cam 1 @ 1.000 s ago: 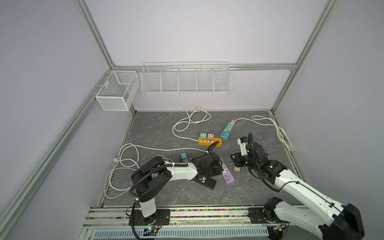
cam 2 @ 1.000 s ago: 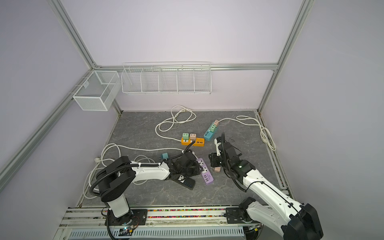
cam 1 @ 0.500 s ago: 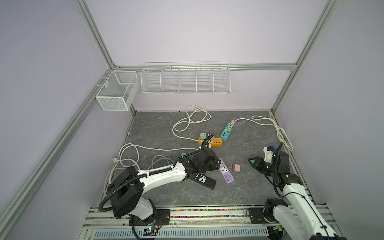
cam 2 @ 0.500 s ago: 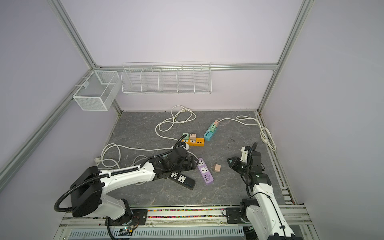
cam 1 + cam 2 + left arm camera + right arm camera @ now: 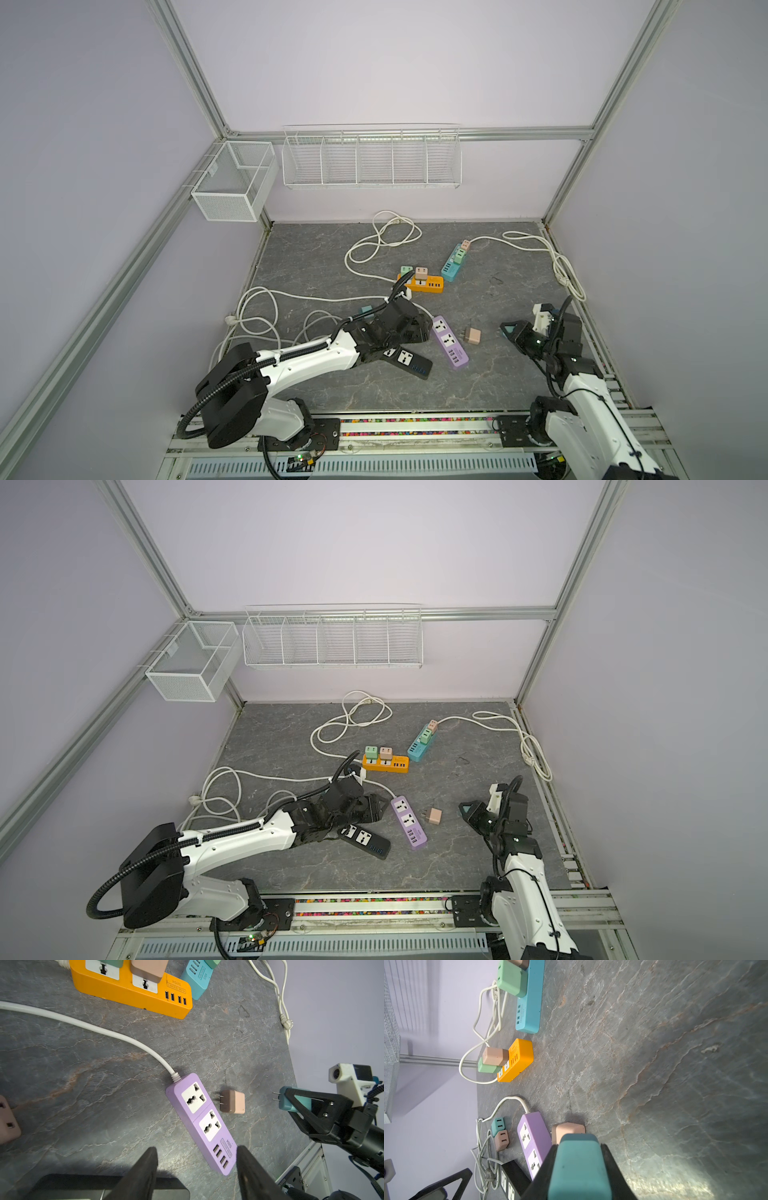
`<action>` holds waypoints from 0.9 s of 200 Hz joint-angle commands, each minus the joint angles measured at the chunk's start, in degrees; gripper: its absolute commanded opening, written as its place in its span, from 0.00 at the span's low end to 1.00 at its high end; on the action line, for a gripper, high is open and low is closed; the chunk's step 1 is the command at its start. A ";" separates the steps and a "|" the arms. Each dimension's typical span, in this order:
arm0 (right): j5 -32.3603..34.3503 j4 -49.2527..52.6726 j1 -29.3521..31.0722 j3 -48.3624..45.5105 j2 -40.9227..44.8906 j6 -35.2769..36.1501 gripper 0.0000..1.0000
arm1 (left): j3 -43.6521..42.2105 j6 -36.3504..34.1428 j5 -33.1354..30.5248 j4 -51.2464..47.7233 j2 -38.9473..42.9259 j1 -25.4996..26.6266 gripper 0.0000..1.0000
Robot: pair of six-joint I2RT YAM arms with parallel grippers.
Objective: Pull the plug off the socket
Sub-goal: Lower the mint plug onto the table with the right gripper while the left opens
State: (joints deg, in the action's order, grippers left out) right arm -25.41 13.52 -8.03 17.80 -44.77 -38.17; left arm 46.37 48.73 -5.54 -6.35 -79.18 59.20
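I will lower the teal plug onto the tabletop beside the pink plug with my right gripper next and let it go. The teal plug is clear of every socket, and its prongs are bare.
My right gripper is shut on a teal plug, held off the table near its right edge, prongs bare; both top views show the plug. The purple socket strip lies mid-table with both sockets empty. A pink plug lies loose beside it. My left gripper stands open just short of the strip's USB end, with nothing between its fingers, above a black socket strip.
An orange strip and a blue strip, each carrying a green and a pink plug, lie farther back. White cables loop at left, back and right. Two loose plugs rest by the left cables. Wire baskets hang on the walls.
My right arm has drawn back from the purple strip to the right with the teal plug. My left gripper has let go of the strip, opened wider, and that arm has drawn back to the left.
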 commanded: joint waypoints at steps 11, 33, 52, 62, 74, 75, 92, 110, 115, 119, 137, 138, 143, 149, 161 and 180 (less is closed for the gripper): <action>-0.97 -4.10 -0.31 -1.53 -3.18 -0.60 0.12 | -1.65 -1.44 -0.16 2.75 1.58 -0.51 0.65; -1.25 -5.76 -0.32 -1.61 -5.82 -0.63 0.13 | -1.44 -1.22 0.09 2.32 1.40 -0.84 0.67; -0.91 -6.80 -0.21 -1.45 -8.12 -0.71 0.13 | -1.23 -1.29 0.37 2.09 1.36 -0.95 0.68; -1.07 -7.77 -0.14 -1.54 -9.68 -1.00 0.14 | -1.26 -1.27 0.59 2.17 1.17 -1.12 0.68; -1.47 -8.58 -0.14 -1.40 -11.88 -1.16 0.13 | -1.23 -1.05 0.79 2.11 1.04 -1.34 0.68; -1.48 -8.63 -0.14 -1.34 -12.07 -1.18 0.13 | -1.21 -1.07 0.79 2.12 1.09 -1.36 0.68; -1.42 -9.74 -0.05 -1.19 -14.69 -1.24 0.13 | -1.15 -0.95 1.04 1.97 0.96 -1.49 0.69; -0.77 -10.79 0.32 -1.06 -16.75 -1.35 0.14 | -1.10 -1.11 1.46 2.04 0.79 -1.67 0.69; -0.55 -10.83 0.38 -0.96 -17.20 -1.37 0.15 | -0.96 -1.18 1.77 2.01 0.73 -1.78 0.69; -0.36 -10.87 0.51 -0.96 -17.49 -1.57 0.16 | -0.82 -1.18 2.06 1.81 0.64 -1.88 0.69; 0.37 -10.89 1.09 -0.71 -18.54 -2.10 0.20 | -0.22 -1.44 2.08 0.20 0.70 -2.20 0.70; 0.45 -10.84 1.09 -0.69 -18.61 -2.14 0.21 | -0.18 -1.48 2.01 0.16 0.69 -2.22 0.70; 0.78 -10.63 1.25 -0.55 -18.81 -2.03 0.23 | -0.08 -1.53 1.87 -0.05 0.71 -2.37 0.70; 1.15 -10.38 1.36 -0.34 -19.01 -1.88 0.26 | -0.20 -1.53 1.94 -0.01 0.81 -2.55 0.70; 1.83 -9.71 1.53 -0.07 -19.26 -1.69 0.34 | -0.46 -1.53 2.51 0.40 0.84 -3.01 0.70; 2.01 -8.92 1.85 0.28 -19.30 -1.63 0.39 | -0.67 -1.53 3.57 0.19 1.12 -4.12 0.70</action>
State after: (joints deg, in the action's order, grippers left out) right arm -24.69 4.29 -6.74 17.21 -63.64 -39.27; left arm 44.99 47.97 -3.05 -5.41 -78.72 56.27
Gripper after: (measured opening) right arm 0.370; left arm 0.702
